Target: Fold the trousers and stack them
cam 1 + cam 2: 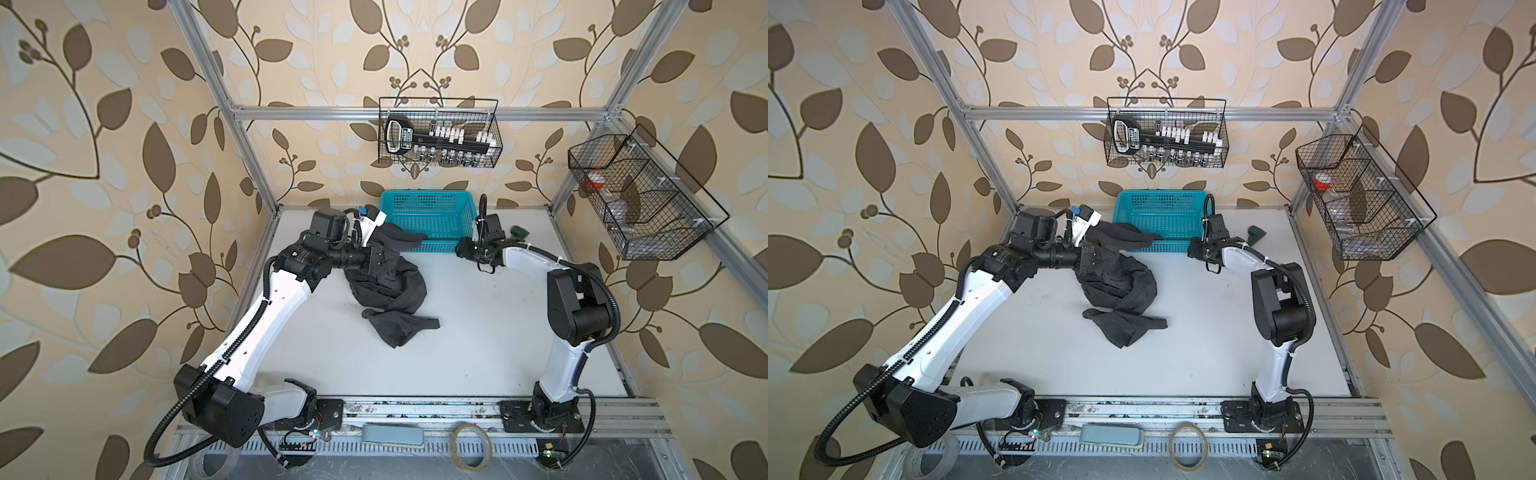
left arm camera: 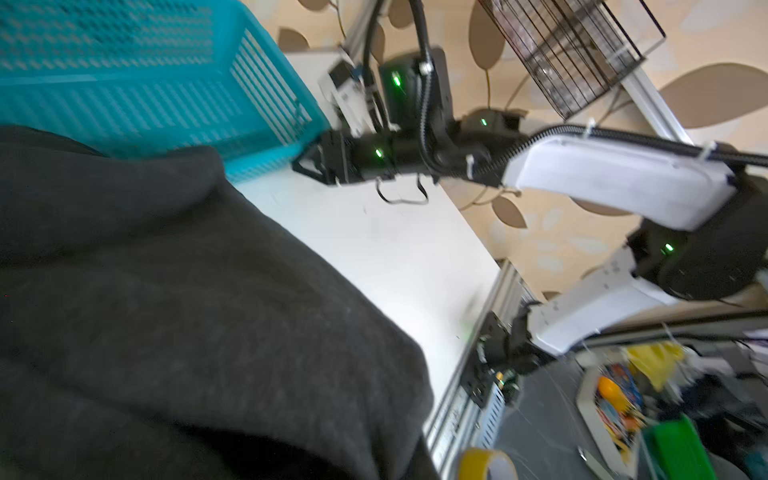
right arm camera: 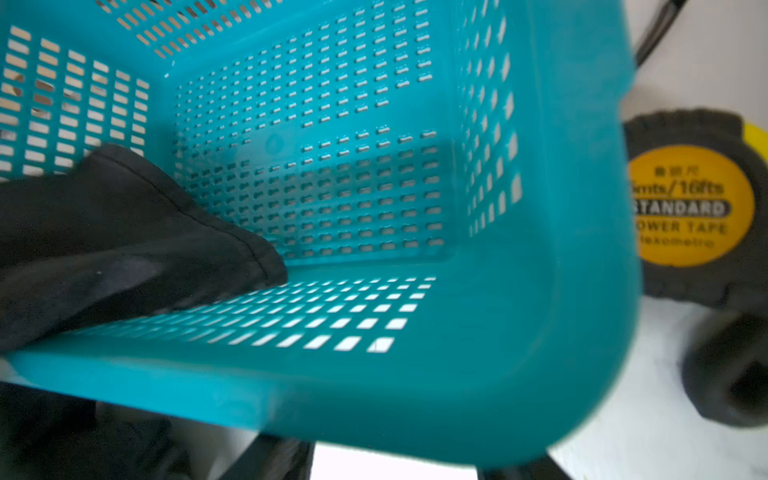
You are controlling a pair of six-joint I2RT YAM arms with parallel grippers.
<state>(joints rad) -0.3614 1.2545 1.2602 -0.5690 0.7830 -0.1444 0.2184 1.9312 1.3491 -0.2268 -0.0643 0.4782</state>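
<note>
My left gripper draws back and down to the heap's near end next and lets go of the trousers, since they lie crumpled.
The trousers are a crumpled dark charcoal heap left of the table's middle. They rise to my left gripper, which is shut on the trousers, its jaws buried in the cloth. In the left wrist view the trousers cover the jaws entirely. One end of the trousers lies over the front left rim of the teal basket. My right gripper is at the basket's front right corner. Its jaws stand apart, tips hidden behind the basket wall.
A tape measure lies right of the basket, behind my right wrist. Wire baskets hang on the back wall and the right wall. A tape roll and a pedal sit beyond the front rail.
</note>
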